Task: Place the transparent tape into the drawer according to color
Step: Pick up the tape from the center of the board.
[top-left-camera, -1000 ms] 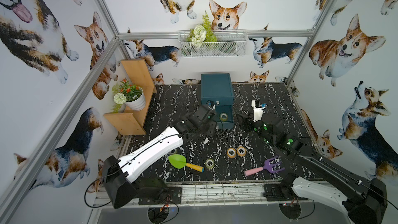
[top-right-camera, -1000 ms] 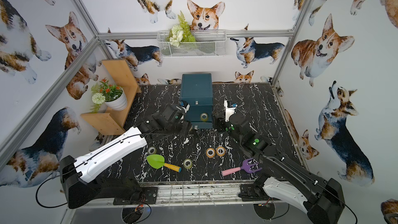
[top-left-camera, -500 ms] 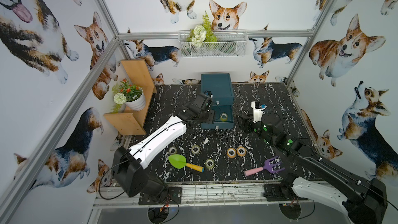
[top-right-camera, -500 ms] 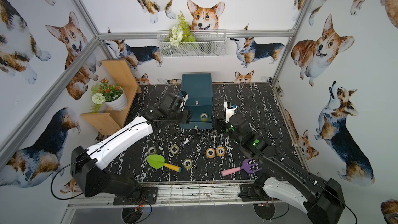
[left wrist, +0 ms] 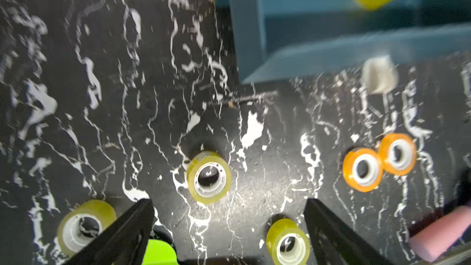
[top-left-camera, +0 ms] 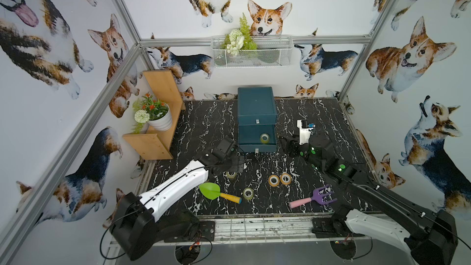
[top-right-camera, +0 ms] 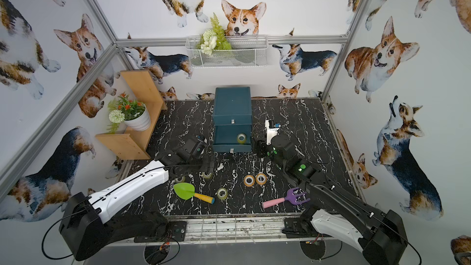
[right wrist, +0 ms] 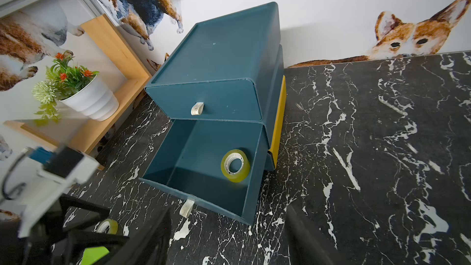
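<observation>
My left gripper lowers its open fingers astride the yellow-green roll nearest the drawer (top-left-camera: pixel 231 174) (left wrist: pixel 209 177) below and closes next, since its color matches the roll inside.
The teal drawer (top-left-camera: pixel 257 146) stands pulled out with one yellow-green transparent tape roll (top-left-camera: pixel 264 138) (right wrist: pixel 235 165) inside. On the black table lie more rolls: yellow-green ones (left wrist: pixel 209 177) (left wrist: pixel 86 225) (left wrist: pixel 288 243) and two touching orange ones (top-left-camera: pixel 274 180) (top-left-camera: pixel 285 178). My left gripper (top-left-camera: pixel 237 164) (left wrist: pixel 228 203) hangs open and empty over the table, in front of the drawer's left corner, above the yellow-green rolls. My right gripper (top-left-camera: pixel 286 146) (right wrist: pixel 228 209) is open and empty just right of the drawer front.
A green toy shovel (top-left-camera: pixel 210 191) and a purple toy fork (top-left-camera: pixel 322 196) lie near the table's front edge. The shut upper drawer (top-left-camera: pixel 257 119) tops the cabinet. A wooden shelf (top-left-camera: pixel 153 144) with a potted plant (top-left-camera: pixel 158 121) stands at the left wall.
My left arm reached up beside the drawer, then drew back toward the front; its jaws now stand wide over the table rolls. The right arm has not moved.
</observation>
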Controlling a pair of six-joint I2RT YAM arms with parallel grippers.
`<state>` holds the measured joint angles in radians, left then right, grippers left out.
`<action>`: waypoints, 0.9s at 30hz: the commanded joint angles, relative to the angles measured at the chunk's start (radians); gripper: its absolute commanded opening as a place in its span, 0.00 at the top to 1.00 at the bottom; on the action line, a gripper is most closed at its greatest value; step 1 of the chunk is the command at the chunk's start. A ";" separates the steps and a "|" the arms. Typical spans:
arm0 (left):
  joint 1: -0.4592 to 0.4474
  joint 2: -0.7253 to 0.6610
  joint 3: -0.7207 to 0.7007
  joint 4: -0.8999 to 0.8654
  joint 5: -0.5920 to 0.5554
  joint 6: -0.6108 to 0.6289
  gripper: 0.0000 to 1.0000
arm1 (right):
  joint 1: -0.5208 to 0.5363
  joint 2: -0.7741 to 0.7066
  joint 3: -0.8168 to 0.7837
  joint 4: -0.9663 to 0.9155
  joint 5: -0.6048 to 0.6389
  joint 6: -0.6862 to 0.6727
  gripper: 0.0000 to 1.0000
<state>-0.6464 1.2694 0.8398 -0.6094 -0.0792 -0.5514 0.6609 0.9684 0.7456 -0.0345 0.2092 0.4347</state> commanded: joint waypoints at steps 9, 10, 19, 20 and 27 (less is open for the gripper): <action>-0.037 0.192 -0.057 0.106 0.013 -0.058 0.03 | -0.001 -0.020 -0.003 0.030 0.016 0.001 0.25; -0.036 0.197 -0.060 0.106 0.006 -0.056 0.04 | -0.001 -0.020 -0.003 0.028 0.017 0.002 0.25; -0.035 0.262 -0.059 0.111 -0.060 -0.048 0.20 | -0.006 -0.016 -0.006 0.035 0.015 0.000 0.25; -0.036 0.270 -0.054 0.112 -0.060 -0.045 0.24 | -0.006 -0.014 -0.009 0.035 0.014 0.000 0.25; -0.041 0.281 -0.048 0.111 -0.040 -0.042 0.45 | -0.010 -0.015 -0.013 0.041 0.015 -0.001 0.25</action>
<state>-0.6830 1.5494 0.7895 -0.4980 -0.1242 -0.5999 0.6525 0.9535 0.7341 -0.0326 0.2096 0.4351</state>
